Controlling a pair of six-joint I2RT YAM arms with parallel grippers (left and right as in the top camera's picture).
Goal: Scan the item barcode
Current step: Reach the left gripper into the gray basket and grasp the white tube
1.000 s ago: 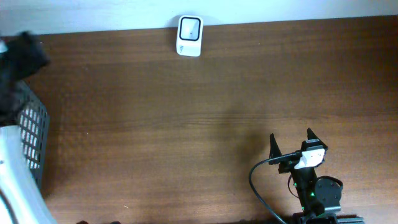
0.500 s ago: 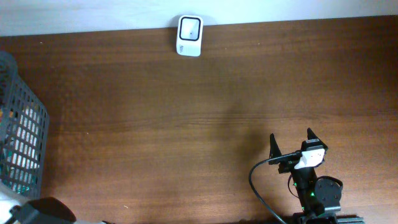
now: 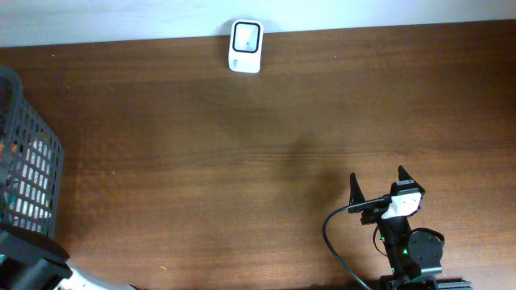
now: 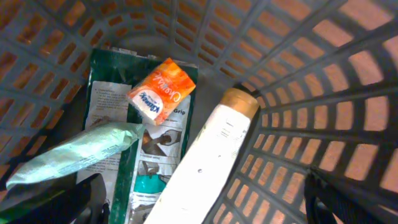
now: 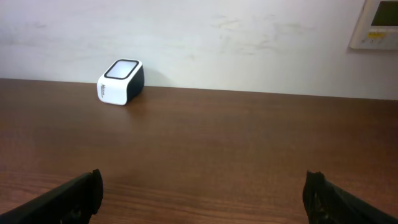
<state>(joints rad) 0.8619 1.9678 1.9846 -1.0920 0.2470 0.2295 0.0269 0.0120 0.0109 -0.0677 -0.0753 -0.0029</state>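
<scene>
My left gripper reaches down into the basket point(image 4: 348, 93) to the bottle's white body below the tan cap next, since the bottle still lies well below the open fingers.
The white barcode scanner point(image 3: 245, 46) stands at the table's far edge and also shows as the scanner point(image 5: 120, 81) in the right wrist view. In the grey mesh basket point(image 4: 348, 93) lie a white tube point(image 4: 205, 162) with a tan cap, an orange tissue pack point(image 4: 163, 90), a dark green packet point(image 4: 106, 106) and a pale green pouch point(image 4: 74, 152). My left gripper point(image 4: 205, 208) hangs open over the basket, with the tube well below its widely spread fingers, untouched. My right gripper point(image 3: 377, 177) stands open over bare table at the front right, holding nothing.
The basket point(image 3: 28, 161) sits at the table's left edge. My left arm point(image 3: 32, 270) shows in the bottom left corner of the overhead view. A black cable point(image 3: 334, 242) loops beside the right gripper. Brown wood table point(image 3: 242, 161) stretches between basket and scanner.
In the overhead view the left arm has swung from over the basket's top down to the bottom left corner, uncovering most of the basket. The right arm has not moved.
</scene>
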